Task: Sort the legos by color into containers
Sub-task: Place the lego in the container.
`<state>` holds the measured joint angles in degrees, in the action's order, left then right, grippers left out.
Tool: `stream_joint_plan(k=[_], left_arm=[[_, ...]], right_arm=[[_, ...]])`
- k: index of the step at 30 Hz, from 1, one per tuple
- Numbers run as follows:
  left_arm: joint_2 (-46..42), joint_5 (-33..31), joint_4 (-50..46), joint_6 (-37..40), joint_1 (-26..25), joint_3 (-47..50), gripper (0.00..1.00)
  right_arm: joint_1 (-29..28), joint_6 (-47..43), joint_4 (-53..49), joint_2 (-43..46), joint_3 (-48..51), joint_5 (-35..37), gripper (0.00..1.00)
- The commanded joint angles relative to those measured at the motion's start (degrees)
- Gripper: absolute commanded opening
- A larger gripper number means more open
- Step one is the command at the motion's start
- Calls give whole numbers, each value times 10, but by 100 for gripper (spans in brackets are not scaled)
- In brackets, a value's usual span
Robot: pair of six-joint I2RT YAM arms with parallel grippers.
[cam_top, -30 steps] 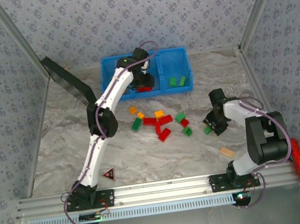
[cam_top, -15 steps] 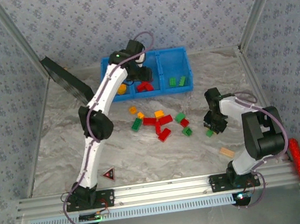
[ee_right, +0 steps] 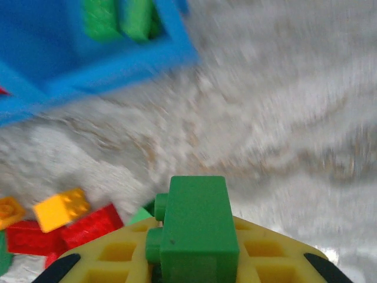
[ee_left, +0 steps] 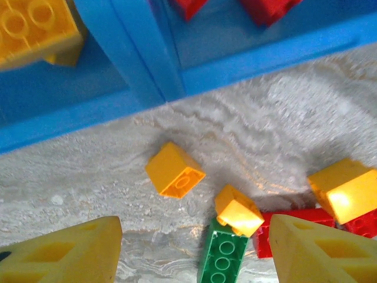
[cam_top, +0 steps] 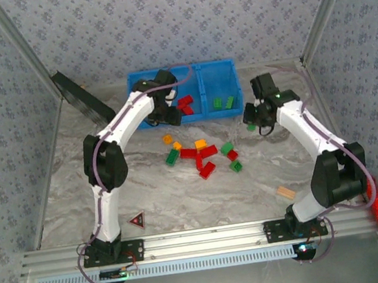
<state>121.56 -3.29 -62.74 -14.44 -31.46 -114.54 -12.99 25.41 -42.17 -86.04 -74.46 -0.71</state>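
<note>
My right gripper should next carry the small green brick outward past the bin's front side and over the bin's section with green bricks, then release it there, because the color matches.
The blue bin (cam_top: pixel 200 90) stands at the back with red bricks (cam_top: pixel 185 103) in its middle compartment and green ones (cam_top: pixel 223 102) in the right one. An orange brick (ee_left: pixel 35 26) lies in the left compartment. My left gripper (cam_top: pixel 171 114) hangs open and empty by the bin's front wall (ee_left: pixel 141 53), above loose orange bricks (ee_left: pixel 175 171) and a green brick (ee_left: pixel 222 259). My right gripper (cam_top: pixel 254 120) is shut on a small green brick (ee_right: pixel 197 227), held in the air just right of the bin's right end (ee_right: pixel 118 65). A pile of red, green and orange bricks (cam_top: pixel 205 155) lies mid-table.
A tan wooden block (cam_top: pixel 285 192) lies near the right arm's base. The red-and-black triangle marker (cam_top: pixel 137 220) sits near the left arm's base. A flat black panel (cam_top: pixel 83 103) leans at the back left. A red cylinder (cam_top: pixel 376 204) rests outside the right rail.
My right gripper rose from the table with the green brick and swung back toward the bin's right end. My left gripper drew back from over the bin to its front wall.
</note>
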Motion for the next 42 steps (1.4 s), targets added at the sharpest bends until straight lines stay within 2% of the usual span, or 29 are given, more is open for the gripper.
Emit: stream_joint_plan(k=[1,10,19,25,32,37,42], left_arm=[[-57,16,25,-9,-6,25,67],[-69,31,60,-43,-19,114,67],[-50,48,86,-85,-24,144,66],[-31,68,83,-99,-26,138,66],[-16,75,78,-109,-34,144,66],[-3,77,80,-117,-37,144,66],[15,77,79,-118,-37,132,65]], right_arm=[[-19,-111,-27,-24,-77,45,17],[-67,-220,9,-199,-292,98,17],[-82,-220,-14,-389,-448,81,17],[-80,-220,-19,-451,-471,71,19],[-72,-217,-19,-479,-471,55,24],[-67,-219,-19,-482,-472,49,34],[-62,-213,-18,-456,-464,40,54]])
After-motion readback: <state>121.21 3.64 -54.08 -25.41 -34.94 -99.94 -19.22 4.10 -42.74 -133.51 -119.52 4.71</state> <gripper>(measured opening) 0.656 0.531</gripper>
